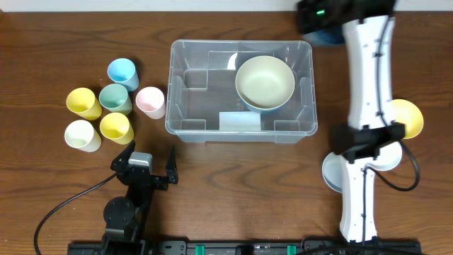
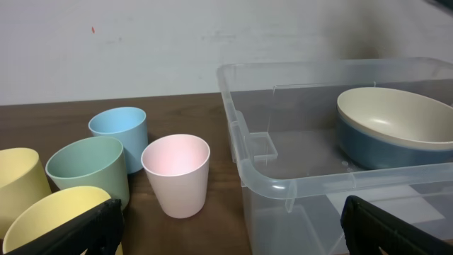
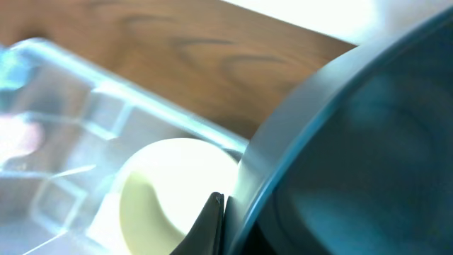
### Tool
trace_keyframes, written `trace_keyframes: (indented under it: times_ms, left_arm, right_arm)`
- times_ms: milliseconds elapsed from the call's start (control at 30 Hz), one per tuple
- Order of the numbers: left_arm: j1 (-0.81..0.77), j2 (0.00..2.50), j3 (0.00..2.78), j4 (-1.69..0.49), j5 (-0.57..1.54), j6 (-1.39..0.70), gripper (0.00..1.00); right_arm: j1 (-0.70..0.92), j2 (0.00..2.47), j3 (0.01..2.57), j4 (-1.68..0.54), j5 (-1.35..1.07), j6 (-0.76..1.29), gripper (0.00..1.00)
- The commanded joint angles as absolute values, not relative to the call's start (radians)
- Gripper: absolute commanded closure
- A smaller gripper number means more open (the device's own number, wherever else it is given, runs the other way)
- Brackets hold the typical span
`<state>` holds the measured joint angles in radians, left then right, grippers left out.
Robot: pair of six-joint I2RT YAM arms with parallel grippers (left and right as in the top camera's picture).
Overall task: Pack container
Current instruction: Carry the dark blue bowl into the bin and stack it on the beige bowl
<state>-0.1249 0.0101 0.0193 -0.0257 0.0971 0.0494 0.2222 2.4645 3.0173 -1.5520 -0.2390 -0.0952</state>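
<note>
My right gripper swings left in the overhead view next and lowers the dark blue bowl to release it in the cream bowl. The cream bowl stands open in the container.
The clear plastic container stands mid-table, with a cream bowl with a blue outside in its right half. My right gripper is beyond the container's far right corner, shut on the rim of a dark blue bowl. In the right wrist view the gripper pinches that bowl's rim, with the container and the cream bowl to the left. My left gripper is open and empty near the front edge; in the left wrist view it faces the container.
Several cups stand left of the container: blue, green, pink, two yellow and a whitish one. A yellow bowl and a pale bowl sit at the right, partly under my right arm.
</note>
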Motion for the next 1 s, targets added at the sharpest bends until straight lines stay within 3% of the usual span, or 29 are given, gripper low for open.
trace_keyframes:
  times_ms: [0,367,967]
  left_arm:
    - [-0.119,0.004,0.004,-0.063,0.105,0.052,0.02]
    - [-0.119,0.004,0.004,-0.063,0.105,0.052,0.02]
    - [-0.119,0.004,0.004,-0.063,0.105,0.052,0.02]
  right_arm:
    - [0.300,2.463,3.044,-1.592,-0.198,-0.091,0.99]
    - [0.506,2.465,2.963,-1.697,-0.029,-0.068,0.99]
    - [0.485,2.466,2.540,-1.502,-0.020,-0.062,0.99]
